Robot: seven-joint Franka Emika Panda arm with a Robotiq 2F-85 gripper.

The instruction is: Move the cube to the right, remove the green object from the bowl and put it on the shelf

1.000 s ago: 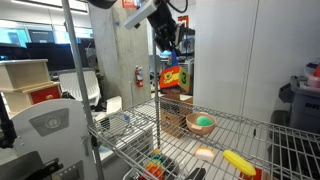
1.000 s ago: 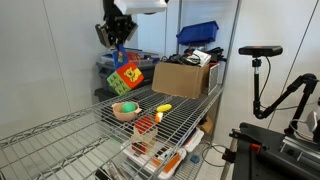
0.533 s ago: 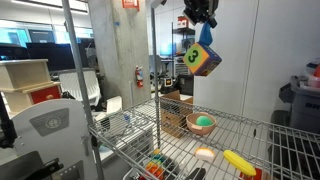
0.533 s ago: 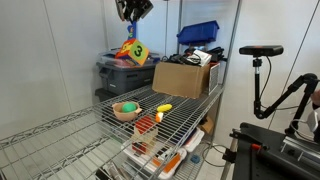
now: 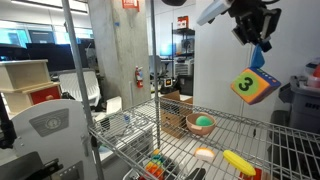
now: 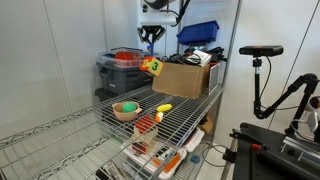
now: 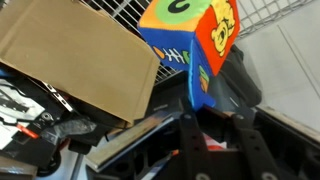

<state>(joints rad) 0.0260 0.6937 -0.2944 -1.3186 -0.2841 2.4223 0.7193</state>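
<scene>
I should next lower my gripper slightly over the shelf's bare wires between bowl point(image 5: 201, 124) and yellow toy, where the shelf is clear, and release the cube's blue corner.
The cube point(image 5: 253, 86) hangs in the air by one corner, well above the shelf point(image 5: 262, 132), and my gripper point(image 5: 258, 45) is shut on it. In an exterior view the cube point(image 6: 152, 66) dangles under the gripper point(image 6: 152, 50) in front of the cardboard box. The wrist view has the cube point(image 7: 190, 40) filling the top, its blue corner pinched at the gripper point(image 7: 213, 105). The tan bowl point(image 5: 201, 124) stands on the shelf with the green object point(image 5: 203, 121) inside. Both exterior views show the bowl point(image 6: 126, 111) and the green object point(image 6: 128, 106).
A cardboard box point(image 6: 187, 77) and a dark bin point(image 6: 120, 72) stand at the back of the shelf point(image 6: 195, 108). A long yellow toy point(image 5: 238, 160) and a pale-orange disc point(image 5: 205, 154) lie near the bowl. A chrome upright post point(image 5: 158, 70) rises beside it.
The arm has carried the cube sideways through the air, away from above the bowl and toward the box end of the shelf. The grip stays shut.
</scene>
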